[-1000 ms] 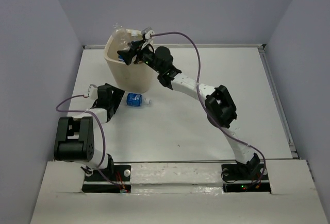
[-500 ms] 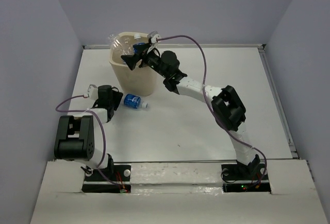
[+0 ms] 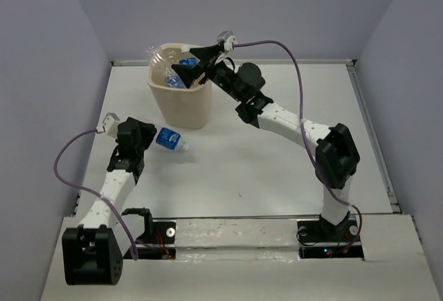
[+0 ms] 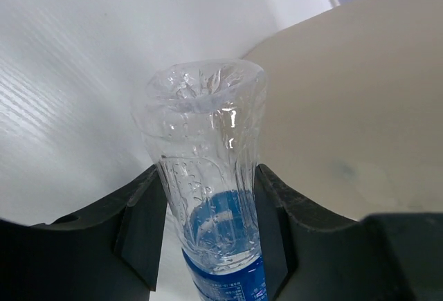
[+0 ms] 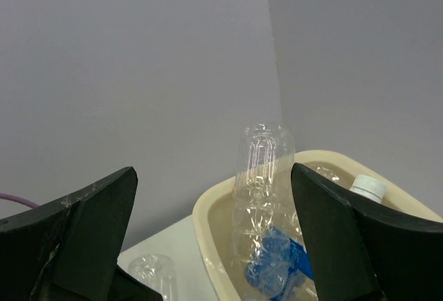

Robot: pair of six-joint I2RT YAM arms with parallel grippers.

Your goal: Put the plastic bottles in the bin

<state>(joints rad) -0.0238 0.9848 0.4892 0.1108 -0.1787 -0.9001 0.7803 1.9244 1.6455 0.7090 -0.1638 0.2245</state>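
The blue-labelled bottle will next go up, outward and then down into the cream bin's opening in my left gripper and be released, as the bin's side stands beside it.
The cream bin stands at the back left with several plastic bottles inside. An unlabelled clear one pokes above its rim. My right gripper hangs open just over the bin, nothing between its fingers. In its wrist view the right gripper frames the bin's rim, the upright clear bottle and a blue-labelled bottle. My left gripper is shut on a blue-labelled bottle beside the bin's near side. In the left wrist view the left gripper pinches that bottle, whose base points towards the top of the view.
Grey walls close in the white table on three sides, with a raised edge at the right. A clear bottle end shows low in the right wrist view, outside the bin's rim. Purple cables loop from both wrists.
My left gripper closed on the blue-labelled bottle and rose. My right gripper opened above the bin and drew up and to the right.
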